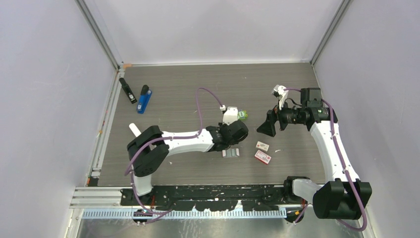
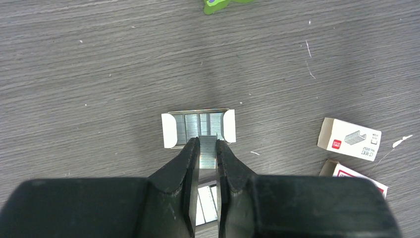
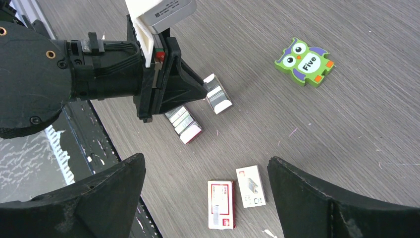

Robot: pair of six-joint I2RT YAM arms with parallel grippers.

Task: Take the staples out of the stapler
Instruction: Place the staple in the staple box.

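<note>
I will lower my left gripper onto the open white tray and release the silver strip of staples there, because the tray is open below and already holds similar strips.
The blue stapler (image 1: pixel 144 99) lies at the far back left of the table, far from both grippers. My left gripper (image 1: pixel 229 147) (image 2: pixel 208 142) is low over the table's middle, shut on a short silver strip of staples (image 2: pixel 208 153) at the near edge of an open white tray (image 2: pixel 170 131) holding more strips. A second open tray (image 2: pixel 207 202) lies under the fingers. My right gripper (image 1: pixel 266 127) (image 3: pixel 205 163) is open and empty, raised to the right of the left gripper.
Two small red-and-white boxes (image 1: pixel 262 146) (image 1: pixel 263 157) lie right of the trays, but in front of them in the right wrist view (image 3: pixel 250 186) (image 3: pixel 221 203). A green owl piece (image 1: pixel 242 115) (image 3: pixel 304 62) lies behind the left gripper. A black elongated object (image 1: pixel 128 90) lies beside the stapler.
</note>
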